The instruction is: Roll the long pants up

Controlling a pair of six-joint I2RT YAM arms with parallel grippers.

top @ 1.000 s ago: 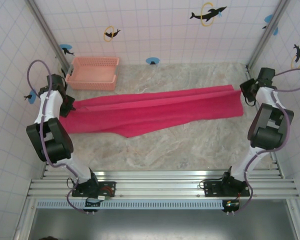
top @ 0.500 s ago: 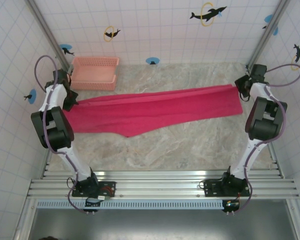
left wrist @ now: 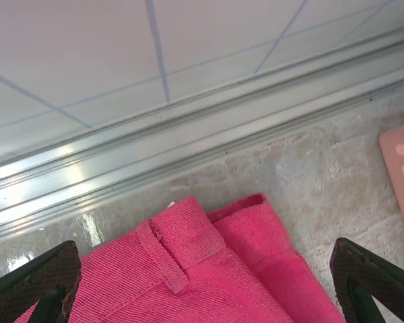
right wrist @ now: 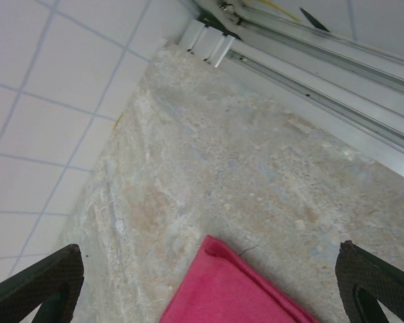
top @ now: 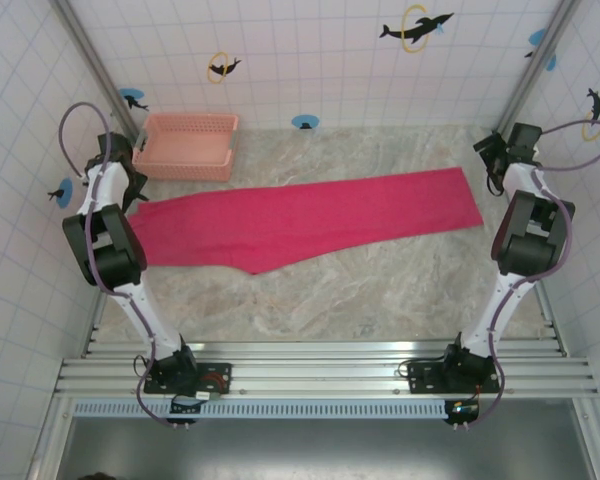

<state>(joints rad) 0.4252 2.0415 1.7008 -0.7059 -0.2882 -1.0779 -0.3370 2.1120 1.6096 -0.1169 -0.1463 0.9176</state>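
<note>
The robot's right gripper isn't holding anything and will move down and back onto the pants' hem end (top: 465,186) (right wrist: 222,272) and close, because that end lies flat below and back from it.
The long pants (top: 300,217) lie flat on the table, stretched from the left arm to the right arm, folded lengthwise into one magenta band. Their waistband with a belt loop (left wrist: 182,252) lies on the table below my open left gripper (left wrist: 202,272), whose fingers (left wrist: 37,279) stand wide apart and touch no cloth. A hem corner (right wrist: 232,289) shows under my open right gripper (right wrist: 209,269), which holds nothing. Seen from above, the left gripper (top: 118,170) hangs by the pants' left end and the right gripper (top: 494,155) just beyond the right end.
A salmon-pink lattice basket (top: 187,146) stands at the back left, close behind the waistband; its corner (left wrist: 400,171) shows in the left wrist view. Metal wall rails (left wrist: 188,134) and tiled walls close in both sides. Bare marble table (top: 360,290) lies in front of the pants.
Both grippers let go of the pants' far edge and drew back toward the corners. The raised fold has dropped and the cloth now lies flat.
</note>
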